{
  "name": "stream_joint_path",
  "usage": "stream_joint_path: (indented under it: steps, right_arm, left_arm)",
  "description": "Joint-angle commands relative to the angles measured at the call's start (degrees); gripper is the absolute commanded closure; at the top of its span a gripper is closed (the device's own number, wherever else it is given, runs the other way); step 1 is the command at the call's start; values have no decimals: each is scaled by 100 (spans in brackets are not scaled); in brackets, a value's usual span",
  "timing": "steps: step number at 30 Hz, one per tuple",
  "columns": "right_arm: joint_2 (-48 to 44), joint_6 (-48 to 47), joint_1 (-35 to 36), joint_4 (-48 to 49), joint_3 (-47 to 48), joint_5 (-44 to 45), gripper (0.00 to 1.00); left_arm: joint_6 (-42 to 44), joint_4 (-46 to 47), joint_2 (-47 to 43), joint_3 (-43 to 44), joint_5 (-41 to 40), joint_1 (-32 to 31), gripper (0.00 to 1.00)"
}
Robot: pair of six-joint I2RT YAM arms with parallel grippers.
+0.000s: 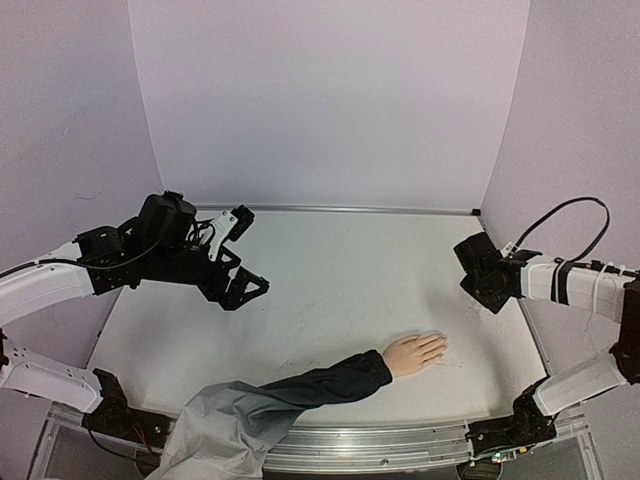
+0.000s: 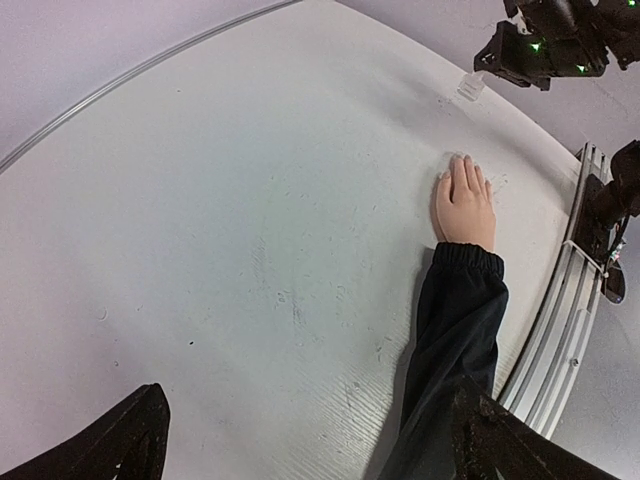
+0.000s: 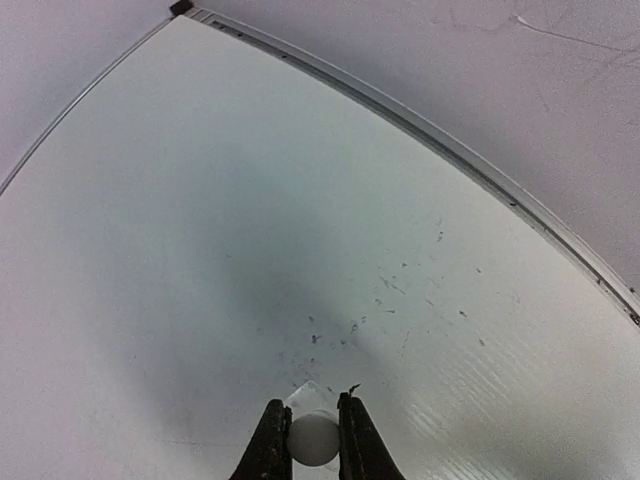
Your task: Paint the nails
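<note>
The bottle's base still hangs above the tabletop, so the robot's right gripper needs to move down onto the tabletop by the dark specks and release the bottle there.
The pale peach mannequin hand (image 1: 415, 352) lies flat on the white table near the front, its dark navy sleeve (image 1: 330, 380) running back to the left. It also shows in the left wrist view (image 2: 465, 205). Its nails (image 2: 462, 160) are skin-toned and barely distinguishable. My right gripper (image 1: 492, 300) hovers low over the table, behind and right of the hand, shut on a small clear bottle with a round white cap (image 3: 313, 438). My left gripper (image 1: 238, 290) is open and empty, held above the table's left side, well away from the hand.
A grey cloth (image 1: 220, 430) continues from the sleeve over the front edge. A metal rail (image 1: 400, 440) runs along the table's front, and lilac walls close the back and sides. Small dark specks mark the table (image 3: 380, 300).
</note>
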Motion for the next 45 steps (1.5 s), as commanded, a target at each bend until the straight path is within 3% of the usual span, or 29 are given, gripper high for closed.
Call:
stream_joint_path:
  steps: [1,20,28,35,39,41,45]
  right_arm:
    - [86,349,-239,2,-121,225,100]
    - [815,847,-358,463,-509,224,100]
    - [689,621,-357,686,-632,62,75]
    - [29,-86,-358,741,-601,-37,53]
    - [-678,-1152,-356,819,-520,-331,39]
    - [-1289,-2208,-357,1243,-564,-847,33]
    - [-2586,-3684,-358,1738,-557,-1844,11]
  left_arm:
    - [18,41,-178,281,-66,19,1]
    - [9,46,-254,266,-131,19,1]
    - [-175,90,-324,246,-309,99,1]
    - [-176,145,-662,180,-877,399,1]
    - [-120,184,-1079,129,-1307,966,0]
    - [-198,281,-1375,52,-1430,1463,0]
    - [-364,611,-2000,-163,-1503,2509,0]
